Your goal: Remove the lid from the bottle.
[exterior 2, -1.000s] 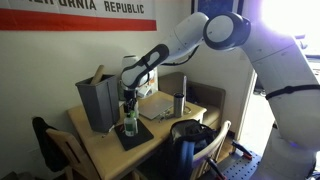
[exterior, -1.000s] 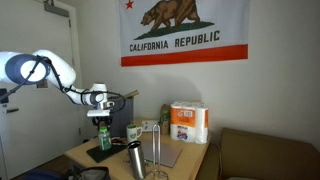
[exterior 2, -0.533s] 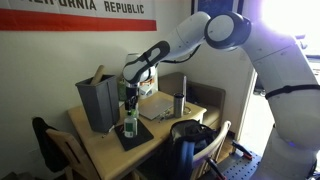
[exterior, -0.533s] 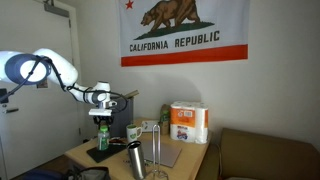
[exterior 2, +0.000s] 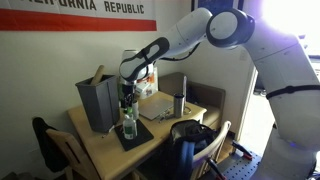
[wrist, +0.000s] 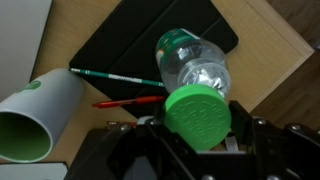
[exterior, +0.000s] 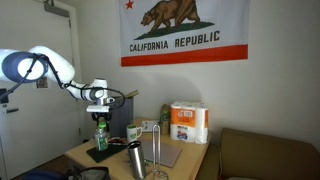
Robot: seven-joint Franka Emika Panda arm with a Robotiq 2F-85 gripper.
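Note:
My gripper is to carry the lid away from the bottle next, past the mat's edge toward the steel flask, and then lower the lid.
The green plastic bottle [wrist: 193, 62] stands upright on a black mat [wrist: 125, 42], and it shows in both exterior views [exterior: 100, 139] [exterior 2: 129, 124]. My gripper [wrist: 198, 118] is shut on the round green lid [wrist: 198, 112], which sits between the jaws above the bottle's neck and slightly to one side. In both exterior views the gripper [exterior: 98, 115] [exterior 2: 127, 101] hangs just above the bottle top; the lid itself shows there as a small spot of green.
A steel flask [exterior: 135, 160] [exterior 2: 180, 104], a wire stand [exterior: 155, 148] and paper towel rolls [exterior: 188, 122] share the table. A grey box [exterior 2: 97, 102] stands behind the bottle. A white mug [wrist: 35, 118] and pens [wrist: 120, 79] lie beside the mat.
My gripper has risen a little straight up from the bottle top. The bottle stays in place on the mat.

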